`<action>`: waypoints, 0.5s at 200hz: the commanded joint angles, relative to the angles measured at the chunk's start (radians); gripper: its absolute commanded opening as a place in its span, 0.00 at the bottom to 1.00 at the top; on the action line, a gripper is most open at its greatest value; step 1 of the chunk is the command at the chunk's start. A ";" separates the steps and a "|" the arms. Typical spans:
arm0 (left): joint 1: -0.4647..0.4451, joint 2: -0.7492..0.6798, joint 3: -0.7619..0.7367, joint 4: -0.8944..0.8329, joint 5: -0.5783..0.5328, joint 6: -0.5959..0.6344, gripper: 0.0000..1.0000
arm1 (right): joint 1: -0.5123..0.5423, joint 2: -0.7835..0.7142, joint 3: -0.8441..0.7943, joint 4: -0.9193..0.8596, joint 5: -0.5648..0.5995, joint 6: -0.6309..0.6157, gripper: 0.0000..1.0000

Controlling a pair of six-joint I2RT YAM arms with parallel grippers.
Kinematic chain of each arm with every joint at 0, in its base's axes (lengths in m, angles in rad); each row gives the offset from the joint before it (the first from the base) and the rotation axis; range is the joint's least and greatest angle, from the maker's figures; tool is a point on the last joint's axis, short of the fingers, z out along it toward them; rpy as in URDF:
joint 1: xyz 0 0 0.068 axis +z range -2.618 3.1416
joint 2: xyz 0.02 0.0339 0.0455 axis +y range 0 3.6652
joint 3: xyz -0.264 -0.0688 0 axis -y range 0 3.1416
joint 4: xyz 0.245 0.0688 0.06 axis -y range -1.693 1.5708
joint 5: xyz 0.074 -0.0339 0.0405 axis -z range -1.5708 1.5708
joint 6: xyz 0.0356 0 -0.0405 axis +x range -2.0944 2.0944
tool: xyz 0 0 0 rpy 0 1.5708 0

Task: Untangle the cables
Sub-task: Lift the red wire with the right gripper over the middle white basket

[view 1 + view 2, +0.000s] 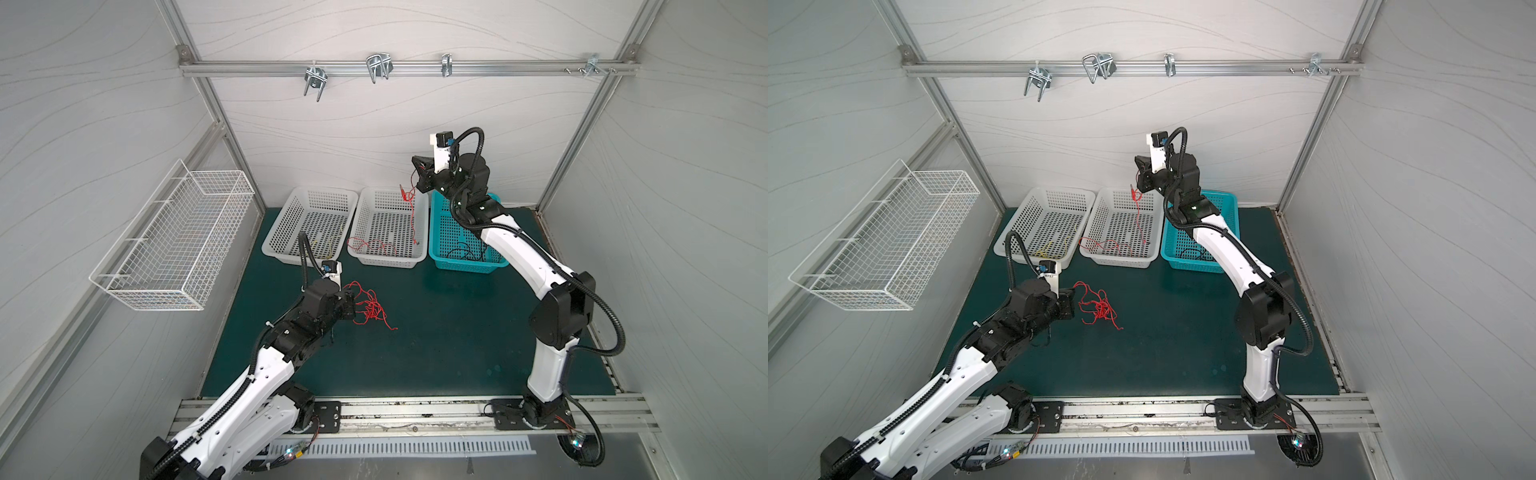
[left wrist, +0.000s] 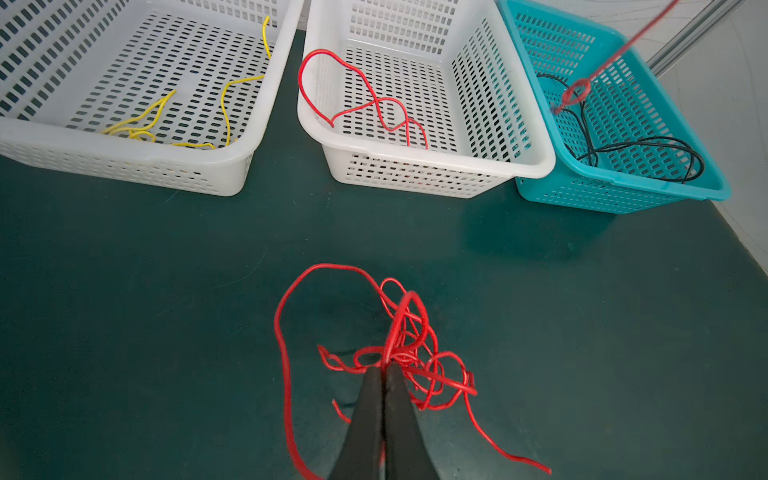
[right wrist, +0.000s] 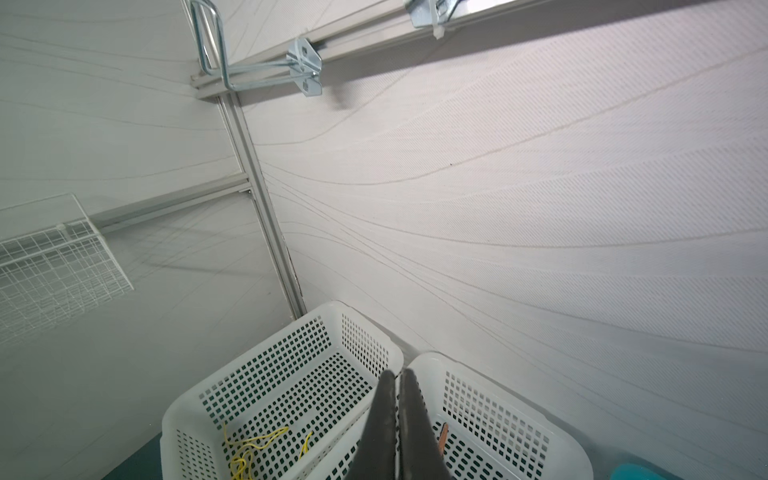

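Observation:
Next, my right gripper moves down toward the bottom of the middle white basket (image 1: 422, 232) (image 3: 484, 449) below it, where another red cable lies, and releases the cable.
A tangle of red cables (image 1: 372, 307) (image 1: 1098, 308) (image 2: 415, 357) lies on the green mat. My left gripper (image 1: 355, 309) (image 2: 384, 366) is shut on a strand of it. My right gripper (image 1: 414, 161) (image 3: 397, 374) is raised above the middle white basket (image 1: 422, 232) (image 2: 528, 160) and shut on a red cable (image 1: 412, 216) (image 2: 582, 89) that hangs down into that basket. Another red cable (image 2: 374, 104) lies there. Yellow cables (image 2: 145, 124) (image 3: 249, 449) lie in the left white basket (image 2: 249, 137), black cables (image 2: 644, 153) in the teal basket (image 2: 623, 185).
The three baskets stand in a row against the back wall. A white wire basket (image 1: 174, 237) hangs on the left wall. Metal hooks (image 1: 378, 66) sit on a rail high on the back wall. The green mat (image 1: 436, 353) stretches in front of the baskets.

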 commanded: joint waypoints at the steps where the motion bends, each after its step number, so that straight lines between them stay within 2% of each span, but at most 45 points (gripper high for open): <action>1: 0.005 0.003 0.050 0.044 0.004 -0.006 0.00 | -0.005 0.025 0.016 0.046 -0.042 0.025 0.00; 34: 0.004 0.008 0.049 0.042 0.004 -0.006 0.00 | -0.008 0.062 -0.010 0.010 -0.061 0.037 0.00; 100: 0.004 0.003 0.029 0.054 0.000 -0.006 0.00 | 0.002 0.096 -0.212 -0.010 -0.068 0.082 0.00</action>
